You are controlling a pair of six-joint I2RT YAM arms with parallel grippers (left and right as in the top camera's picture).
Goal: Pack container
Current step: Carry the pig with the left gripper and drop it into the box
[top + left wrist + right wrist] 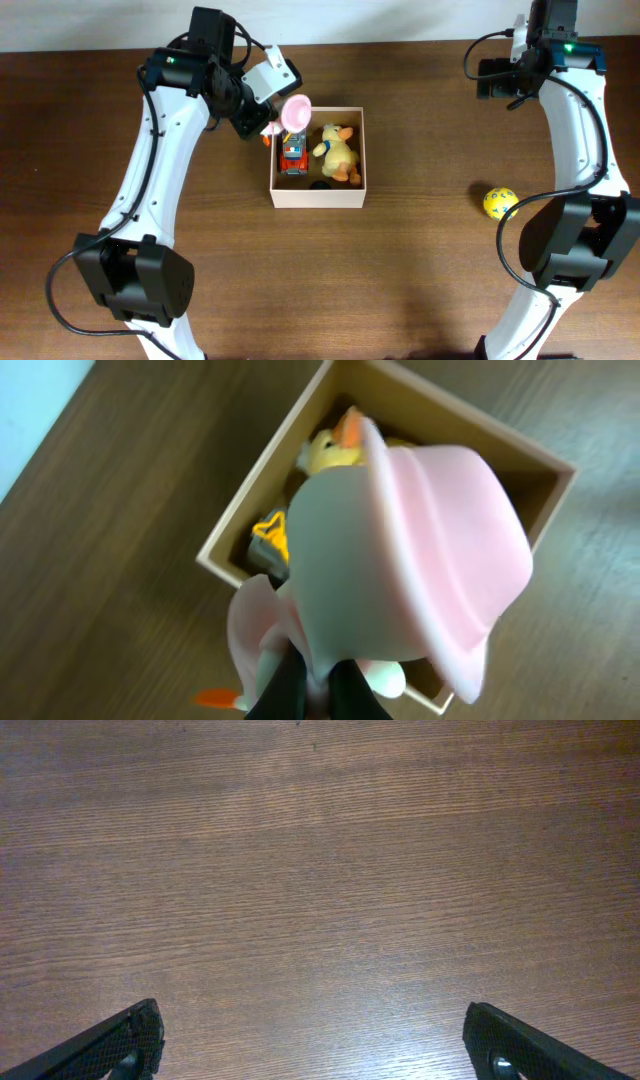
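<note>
Next, my left gripper moves back, lowers the soft toy into the gap between the car and the container's near side (298, 183) and releases it, since that's free.
The container (318, 196) is a square cream box at the table's middle; it also shows in the left wrist view (232, 525). Inside lie a yellow plush duck (340, 152) and a red and blue toy car (293, 157). My left gripper (272, 125) is shut on a pink and white soft toy with a wide pink hat (295, 110), holding it above the box's far left corner. In the left wrist view the pink toy (410, 550) fills the middle of the frame and hides much of the box. My right gripper (315, 1045) is open and empty over bare wood at the far right.
A yellow ball (500, 203) with dark spots lies on the table to the right of the container, near the right arm's base. The dark wooden table (400, 280) spreads around the box.
</note>
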